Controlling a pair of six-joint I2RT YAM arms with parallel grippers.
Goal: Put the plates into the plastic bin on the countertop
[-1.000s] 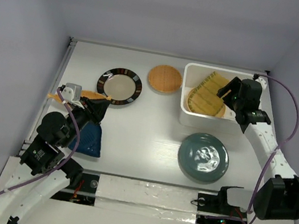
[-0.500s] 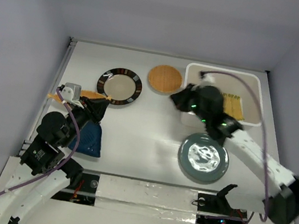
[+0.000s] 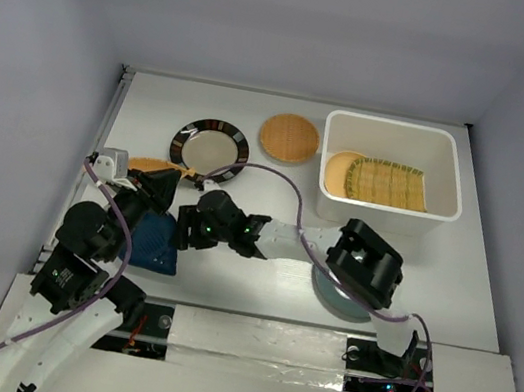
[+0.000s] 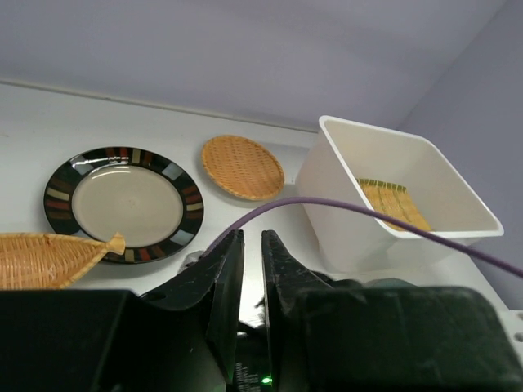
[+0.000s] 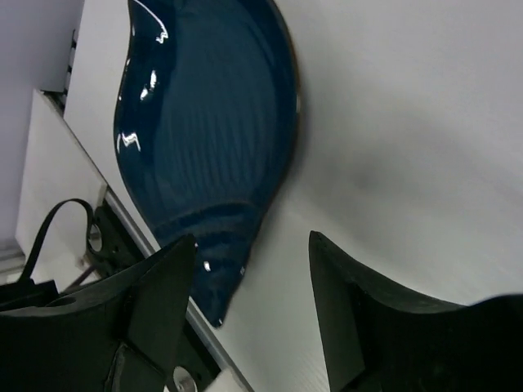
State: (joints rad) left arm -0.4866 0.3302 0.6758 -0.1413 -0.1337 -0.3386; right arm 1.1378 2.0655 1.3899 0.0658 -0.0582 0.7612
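My right gripper is open but still short of the bin-side rim of the blue dish, so next it will go down and to the left in the top view onto that rim.
The white plastic bin [image 3: 445,178] stands at the back right and holds the round orange-yellow plate [image 3: 335,171] and the yellow-green slatted plate [image 3: 387,184]. My right gripper [image 3: 185,229] reaches across to the left, open and empty, just beside the blue leaf dish [image 3: 152,243]. In the right wrist view the blue dish's [image 5: 204,122] tip lies by the open gripper [image 5: 249,282]. My left gripper [image 3: 164,185] is shut and empty, above the blue dish. The teal plate [image 3: 330,298] is mostly hidden under the right arm.
The black-rimmed plate [image 3: 209,149], the woven tan plate [image 3: 289,137] and the orange leaf dish [image 3: 141,165] lie at the back left on the countertop [image 3: 270,208]. The right arm's purple cable [image 3: 276,173] arcs over the middle. The left wall is close.
My right arm has left the bin and swung left across the table to the blue leaf dish. The slatted plate now lies in the bin. The left arm has barely moved.
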